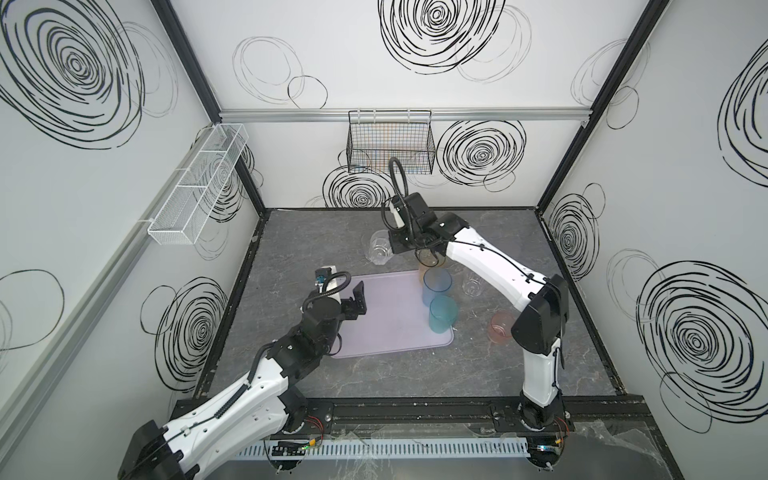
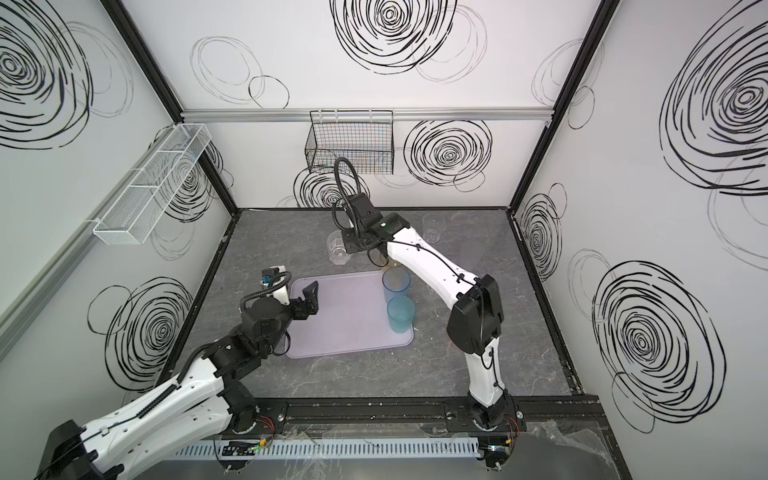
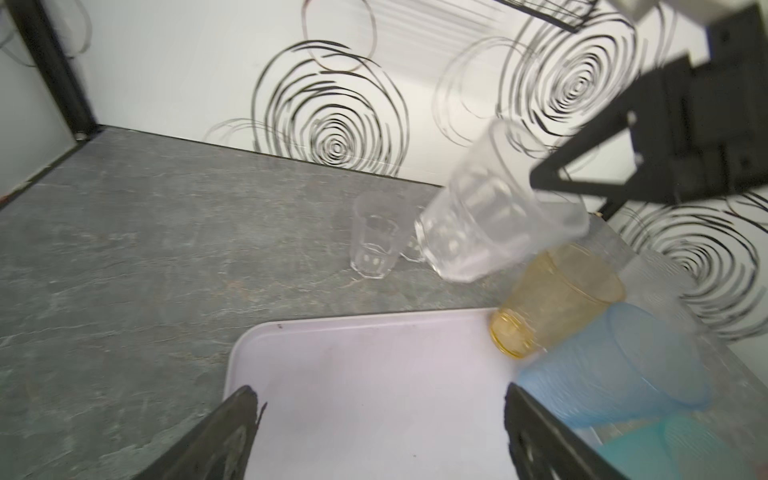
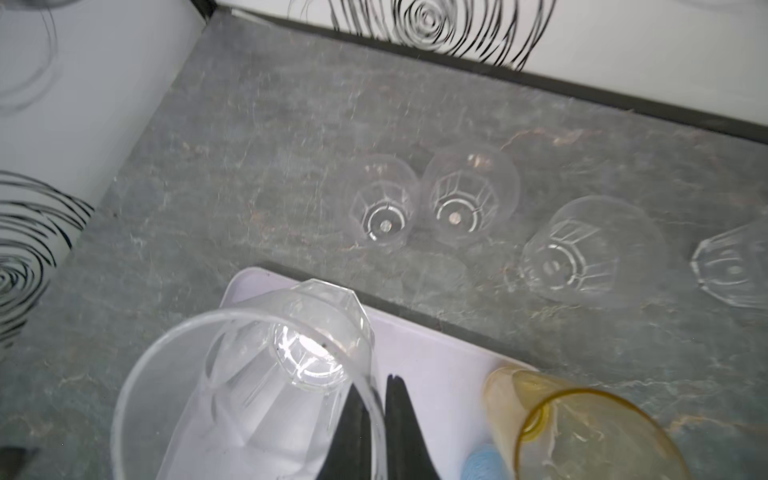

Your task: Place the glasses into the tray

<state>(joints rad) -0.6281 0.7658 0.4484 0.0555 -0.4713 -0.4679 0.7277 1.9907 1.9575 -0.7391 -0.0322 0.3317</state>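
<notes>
My right gripper draws the clear glass back next, lowers it to the tray's empty far part (image 1: 386, 289) (image 4: 412, 358) and releases its rim, as that spot lies below and back.
The pale lilac tray (image 1: 390, 328) lies mid-table. Along its right side stand an amber glass (image 3: 552, 303), a blue glass (image 1: 436, 286) and a teal glass (image 1: 442, 313). My right gripper (image 4: 374, 386) is shut on the rim of a clear glass (image 4: 257, 374), one finger inside and one outside. That glass (image 1: 379, 248) hangs tilted over the far part of the tray. My left gripper (image 3: 380, 388) is open and holds nothing, low over the tray's left part (image 1: 357, 297). Several clear glasses (image 4: 382, 203) (image 4: 469, 195) (image 4: 590, 253) stand on the table behind the tray.
A pink glass (image 1: 500, 326) and a clear glass (image 1: 471, 282) stand on the table right of the tray, partly behind my right arm. A black wire basket (image 1: 390, 143) hangs on the back wall and a white mesh basket (image 1: 199, 183) on the left wall.
</notes>
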